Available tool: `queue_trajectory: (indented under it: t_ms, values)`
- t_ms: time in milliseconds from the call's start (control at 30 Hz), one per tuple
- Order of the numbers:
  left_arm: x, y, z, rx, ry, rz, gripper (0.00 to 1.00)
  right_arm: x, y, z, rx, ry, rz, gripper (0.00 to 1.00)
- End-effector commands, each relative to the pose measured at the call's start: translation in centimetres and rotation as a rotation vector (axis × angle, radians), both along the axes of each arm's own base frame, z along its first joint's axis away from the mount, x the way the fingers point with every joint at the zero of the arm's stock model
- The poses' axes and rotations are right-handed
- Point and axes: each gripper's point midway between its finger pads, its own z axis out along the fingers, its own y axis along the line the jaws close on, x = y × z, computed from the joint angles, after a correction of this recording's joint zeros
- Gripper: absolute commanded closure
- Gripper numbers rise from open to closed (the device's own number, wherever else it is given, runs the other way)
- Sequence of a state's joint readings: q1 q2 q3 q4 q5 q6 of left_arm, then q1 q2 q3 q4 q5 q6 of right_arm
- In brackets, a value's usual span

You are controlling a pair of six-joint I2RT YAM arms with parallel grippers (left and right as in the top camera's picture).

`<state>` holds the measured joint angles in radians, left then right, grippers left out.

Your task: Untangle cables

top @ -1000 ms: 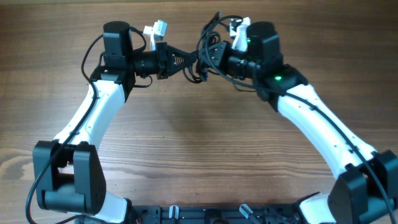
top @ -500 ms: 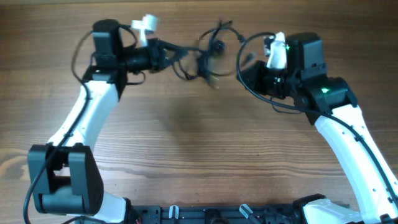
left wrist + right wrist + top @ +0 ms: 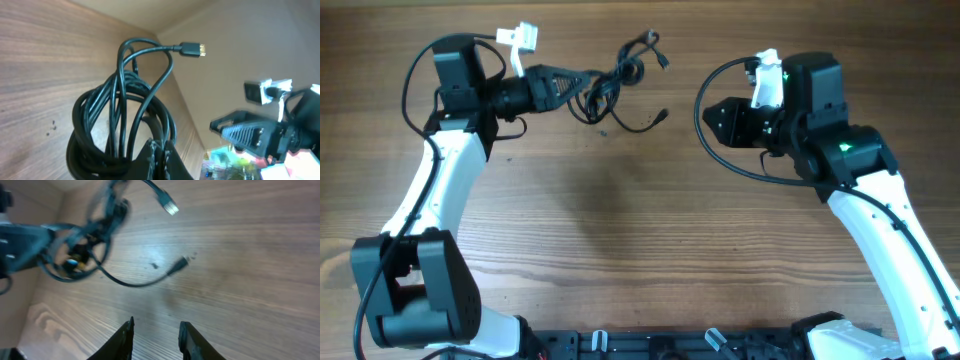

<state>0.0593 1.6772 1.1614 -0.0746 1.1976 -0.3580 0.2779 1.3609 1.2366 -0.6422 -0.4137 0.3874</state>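
I should next carry the bundle to the bare wood between the arms, below my left gripper and to its right in the overhead view, then lower it and let go.
The cables [image 3: 610, 85] are a tangled black bundle at the back of the table, with loose ends trailing right and one plug [image 3: 663, 114] hanging above the wood. My left gripper [image 3: 570, 88] is shut on the bundle at its left side. In the left wrist view the coiled cables [image 3: 120, 130] loop over the shut jaws [image 3: 161, 150], and a gold-tipped plug [image 3: 192, 49] sticks up. My right gripper [image 3: 713, 118] is open and empty, to the right of the bundle. In the right wrist view its fingers [image 3: 156, 330] are parted over bare wood, with the cables [image 3: 95, 235] blurred beyond.
The wooden table [image 3: 640, 240] carries nothing else that I can see. Thick black arm wires loop by my right wrist [image 3: 720, 150] and my left wrist [image 3: 415, 90]. The arm bases stand at the front edge.
My right gripper let go of the cables and pulled back right. My left gripper swung left and back, carrying the bundle with it; the loose ends now hang in the air.
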Motion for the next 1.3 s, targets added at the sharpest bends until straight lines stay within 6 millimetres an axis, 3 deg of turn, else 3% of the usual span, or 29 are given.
queue_trajectory:
  t_ms: [0, 167, 300, 400, 433, 533, 600, 667, 800, 900, 1000, 1267]
  values:
    - [-1.6, -2.3, 1.0, 0.067, -0.256, -0.146, 0.96, -0.4, 2.0, 2.0, 0.078, -0.049, 0.057, 0.53]
    - [-1.0, -4.1, -1.7, 0.203, -0.210, -0.092, 0.96, 0.0, 3.2, 1.9, 0.093, -0.048, 0.060, 0.42]
    - [-0.7, -4.5, -7.7, 0.552, -0.081, 0.048, 0.96, 0.4, 3.3, 0.6, 0.084, -0.015, 0.057, 0.38]
    - [-1.2, -5.0, -10.0, 0.757, -0.068, 0.104, 0.95, 0.7, 3.1, 0.1, 0.070, -0.008, 0.043, 0.37]
    - [-1.3, -5.1, -10.5, 0.819, -0.073, 0.121, 0.86, 0.9, 2.9, 0.1, 0.061, -0.011, 0.034, 0.37]
    - [-1.9, -5.7, -11.0, 0.895, -0.085, 0.127, 0.43, 1.1, 2.7, 0.0, 0.051, -0.015, 0.022, 0.35]
    - [-2.3, -6.1, -11.1, 0.899, -0.083, 0.112, 0.25, 1.0, 2.6, -0.2, 0.044, -0.010, 0.017, 0.34]
    - [-2.4, -5.9, -11.3, 0.901, -0.071, 0.116, 0.15, 1.0, 2.3, -0.5, 0.028, 0.001, 0.003, 0.33]
    - [-1.3, -4.0, -10.2, 0.823, 0.049, 0.271, 0.15, 0.8, 1.7, -1.1, 0.000, 0.022, -0.017, 0.33]
    - [-0.8, -1.4, -9.1, 0.715, 0.203, 0.437, 0.27, 0.7, 1.7, -1.3, -0.002, 0.028, -0.017, 0.33]
    - [-2.5, 0.5, -11.5, 0.647, 0.449, 0.488, 0.31, 0.6, 1.5, -1.5, -0.011, 0.035, -0.022, 0.33]
    - [-5.4, -2.8, -18.2, 0.642, 0.685, 0.391, 0.41, 0.1, 1.3, -2.1, -0.026, 0.067, -0.024, 0.33]
